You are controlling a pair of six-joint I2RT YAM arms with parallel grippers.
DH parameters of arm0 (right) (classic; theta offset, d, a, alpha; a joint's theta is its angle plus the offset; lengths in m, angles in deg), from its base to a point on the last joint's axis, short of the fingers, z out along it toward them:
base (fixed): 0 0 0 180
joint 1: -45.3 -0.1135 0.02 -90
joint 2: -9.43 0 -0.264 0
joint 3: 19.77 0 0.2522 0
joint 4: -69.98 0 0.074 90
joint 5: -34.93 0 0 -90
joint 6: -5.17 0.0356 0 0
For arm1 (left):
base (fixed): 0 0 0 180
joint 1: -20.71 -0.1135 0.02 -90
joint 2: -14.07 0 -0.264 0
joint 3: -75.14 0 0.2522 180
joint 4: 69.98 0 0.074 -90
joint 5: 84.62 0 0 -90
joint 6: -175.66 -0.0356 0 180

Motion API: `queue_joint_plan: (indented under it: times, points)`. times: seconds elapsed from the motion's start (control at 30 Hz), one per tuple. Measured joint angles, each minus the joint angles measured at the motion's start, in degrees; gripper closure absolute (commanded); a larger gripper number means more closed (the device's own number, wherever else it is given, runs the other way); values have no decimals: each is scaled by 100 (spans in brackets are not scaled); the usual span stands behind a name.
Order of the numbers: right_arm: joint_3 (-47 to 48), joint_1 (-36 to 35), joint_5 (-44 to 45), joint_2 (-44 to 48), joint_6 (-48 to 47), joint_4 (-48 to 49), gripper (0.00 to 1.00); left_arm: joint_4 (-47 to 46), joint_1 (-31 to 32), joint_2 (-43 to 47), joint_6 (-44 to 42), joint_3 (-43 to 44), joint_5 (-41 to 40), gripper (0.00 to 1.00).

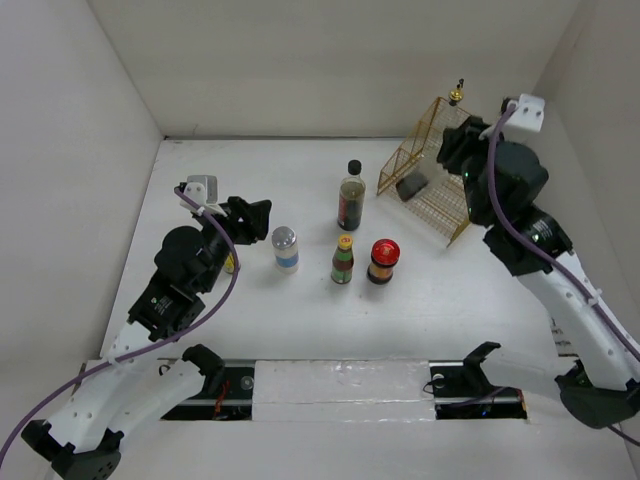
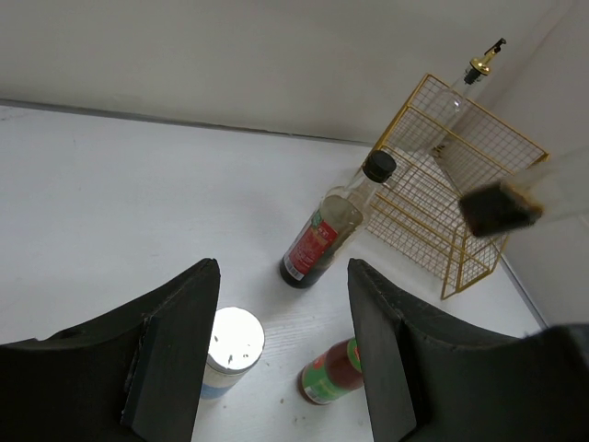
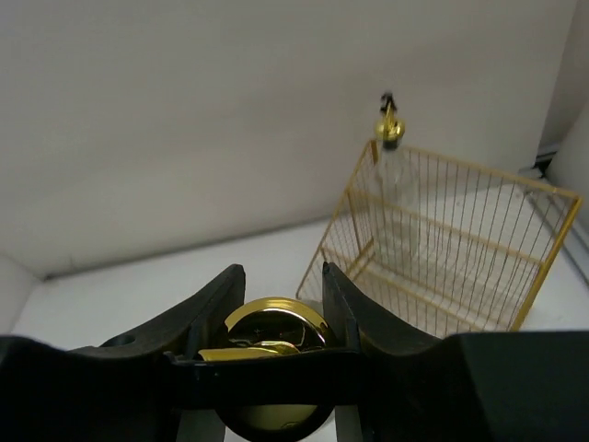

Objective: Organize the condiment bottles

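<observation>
My right gripper is holding the gold-capped bottle (image 3: 276, 327), and next it should carry it outward, lower it into the basket's open space beside the clear bottle and let it go.
My left gripper (image 1: 255, 215) (image 2: 281, 350) is open and empty, above the table left of the bottles. Below it stand the blue-labelled silver-lidded shaker (image 1: 285, 250) (image 2: 232, 345) and the green yellow-capped bottle (image 1: 343, 260) (image 2: 336, 373). The dark black-capped bottle (image 1: 351, 197) (image 2: 327, 235) stands further back, and the squat red-lidded jar (image 1: 382, 261) is beside the green bottle. My right gripper (image 1: 458, 131) (image 3: 276, 304) is shut on a gold-capped bottle (image 3: 276, 327), held in front of the gold wire basket (image 1: 435, 165) (image 3: 442, 249). A clear bottle with a gold pourer (image 1: 457, 100) (image 3: 391, 157) stands in the basket.
White walls close in the table at the back and on both sides. The basket stands in the back right corner, also in the left wrist view (image 2: 451, 203). A small yellow item (image 1: 230, 262) shows partly behind my left arm.
</observation>
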Motion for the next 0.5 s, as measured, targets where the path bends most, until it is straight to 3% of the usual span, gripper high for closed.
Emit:
queue_joint_plan:
  times: [0.17, 0.5]
  points:
    - [1541, 861, -114, -1231, -398, 549, 100, 0, 0, 31, 2, 0, -2, 46]
    - [3626, 2380, -531, -3473, -848, 446, 100, 0, 0, 74, 4, 0, -7, 46]
